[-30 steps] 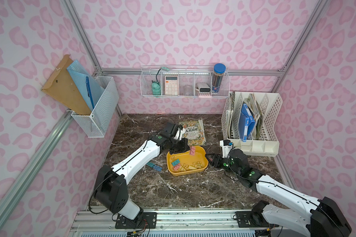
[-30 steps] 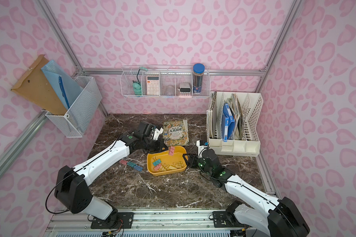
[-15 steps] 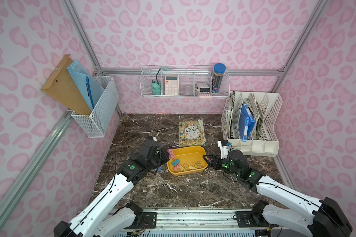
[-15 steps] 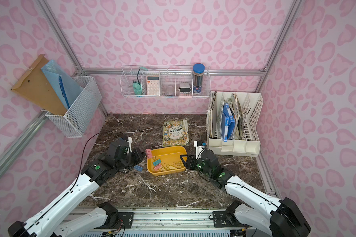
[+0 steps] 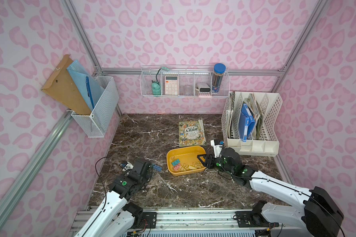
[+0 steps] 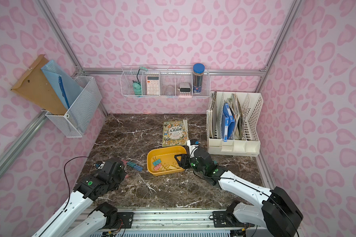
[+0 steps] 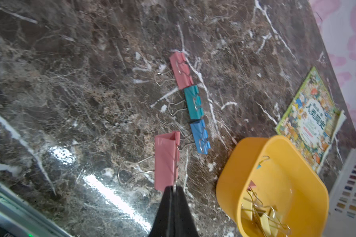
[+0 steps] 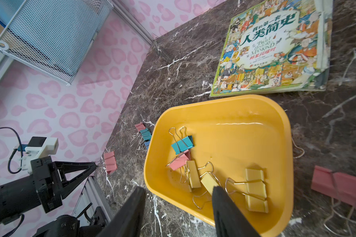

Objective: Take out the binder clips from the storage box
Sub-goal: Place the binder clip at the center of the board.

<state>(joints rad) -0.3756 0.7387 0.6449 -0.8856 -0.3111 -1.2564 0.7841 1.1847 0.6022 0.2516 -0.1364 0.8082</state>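
Note:
The left gripper brings the pink clip down onto the bare marble patch below next, on the wire-handle side of the row, and releases the clip's handle.
The yellow storage box sits mid-table. It holds a teal binder clip, a pink one and several yellow ones. My left gripper is shut on the wire handle of a pink clip, just above the marble left of the box; the wrist hides the jaws in both top views. Beside it, pink, teal and blue clips lie in a row. My right gripper is open and hovers above the box's right side.
A picture book lies just behind the box. A white file organizer stands at the back right. Wire baskets hang on the left wall and back wall. A large pink clip lies beside the box, near my right arm.
My left arm has drawn back from over the box to the front left, carrying the pink clip down toward the marble. The right gripper has barely moved.

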